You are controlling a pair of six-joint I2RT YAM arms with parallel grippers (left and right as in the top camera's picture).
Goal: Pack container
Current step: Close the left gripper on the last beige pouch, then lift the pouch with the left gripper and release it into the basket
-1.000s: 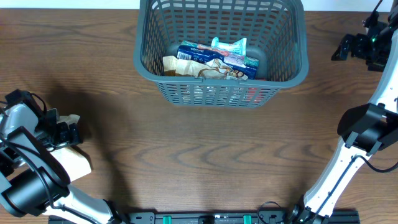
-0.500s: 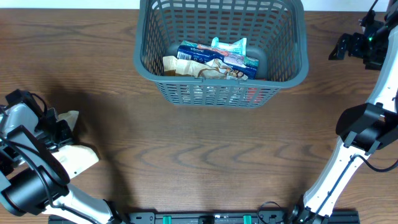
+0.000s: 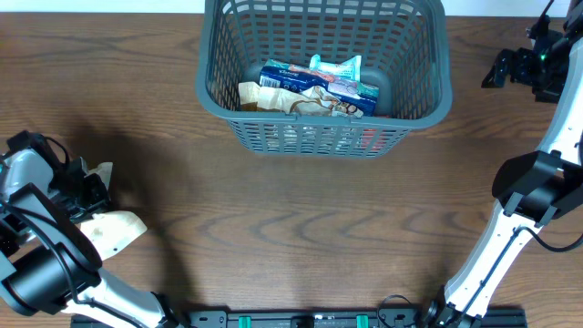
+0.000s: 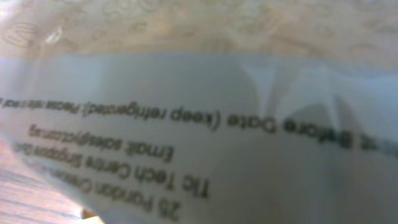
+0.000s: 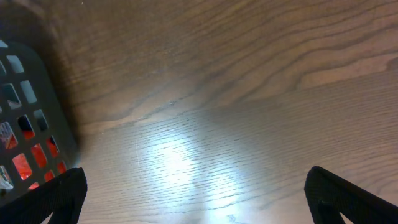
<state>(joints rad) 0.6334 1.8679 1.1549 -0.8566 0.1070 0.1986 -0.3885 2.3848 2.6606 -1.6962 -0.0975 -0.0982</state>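
The cream packet (image 3: 114, 228) is still outside on the wood, so next my left gripper will rise, carry it outward over the blue packet in the container and release it there.
The container (image 3: 321, 133), a dark grey lattice basket, stands at the top middle of the table and holds several packets (image 3: 310, 84). At the far left, a cream packet (image 3: 114, 228) lies on the wood with my left gripper (image 3: 89, 193) shut on it. That packet (image 4: 199, 124) fills the left wrist view with its pale printed film, hiding the fingers. My right gripper (image 3: 496, 71) hovers open to the right of the container with nothing between its fingers (image 5: 348, 199). A corner of the container (image 5: 28, 124) shows at the left of the right wrist view.
The table (image 3: 301, 237) is dark brown wood. Red packaging (image 5: 25, 163) shows through the container's slots. The right arm's white links (image 3: 510, 228) rise along the right edge. A black rail (image 3: 301, 319) runs along the front edge.
My left gripper has closed onto the cream packet, and the packet's near end has swung a little to the right. The right gripper shifted slightly left, staying open.
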